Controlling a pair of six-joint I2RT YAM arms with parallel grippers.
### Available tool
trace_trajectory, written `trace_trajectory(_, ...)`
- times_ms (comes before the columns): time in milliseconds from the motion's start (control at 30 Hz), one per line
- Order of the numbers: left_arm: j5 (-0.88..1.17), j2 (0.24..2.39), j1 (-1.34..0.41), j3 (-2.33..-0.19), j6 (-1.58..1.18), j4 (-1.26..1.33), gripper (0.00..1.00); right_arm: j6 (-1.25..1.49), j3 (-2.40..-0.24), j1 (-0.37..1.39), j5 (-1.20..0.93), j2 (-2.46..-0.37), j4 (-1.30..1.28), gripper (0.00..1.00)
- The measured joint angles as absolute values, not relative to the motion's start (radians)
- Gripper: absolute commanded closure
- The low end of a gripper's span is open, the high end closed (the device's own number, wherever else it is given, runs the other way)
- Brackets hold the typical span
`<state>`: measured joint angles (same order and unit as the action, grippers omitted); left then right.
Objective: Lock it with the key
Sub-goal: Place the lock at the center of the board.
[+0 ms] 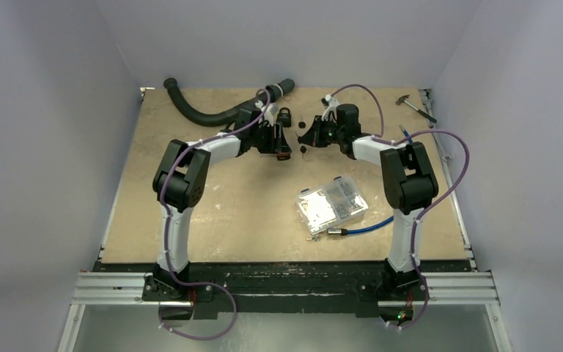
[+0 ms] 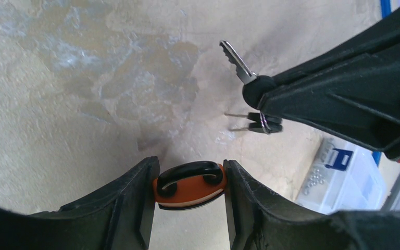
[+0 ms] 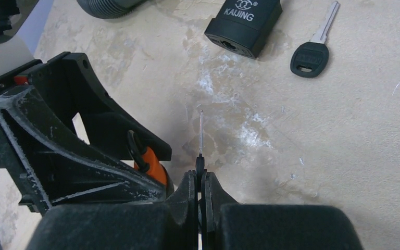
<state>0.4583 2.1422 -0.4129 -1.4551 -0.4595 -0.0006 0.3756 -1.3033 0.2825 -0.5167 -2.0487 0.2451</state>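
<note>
My right gripper brings the silver key down to the table beside the orange padlock next, then opens, since the key's ring of keys still hangs free.
An orange padlock with a black shackle sits clamped between the fingers of my left gripper, shackle end toward the camera. My right gripper is shut on the black head of a silver key, whose blade sticks straight out past the fingertips. In the left wrist view the key hangs to the upper right of the padlock, apart from it, with more keys dangling on its ring. From above, both grippers meet at the table's far middle.
A black KAIJING padlock and a loose black-headed key lie on the table beyond the grippers. A clear parts box and blue cable lie nearer. A black hose and a hammer are at the back.
</note>
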Motion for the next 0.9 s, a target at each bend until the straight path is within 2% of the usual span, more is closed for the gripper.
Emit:
trace_trajectory(300,0.405,2.214,-0.415,-1.563,-0.444,-0.06,0.92,0.393,-1.303,0.278,-0.515,-2.071,0.266,1.0)
trace_trajectory(667,0.359,2.243,-0.42,-1.631,-0.442,-0.125,0.61,0.41,-1.303,0.268,-0.514,-2.092,0.285,0.93)
trace_trajectory(900,0.347,2.245,-0.425,-1.643,-0.441,-0.143,0.49,0.424,-1.303,0.267,-0.514,-2.098,0.295,0.91)
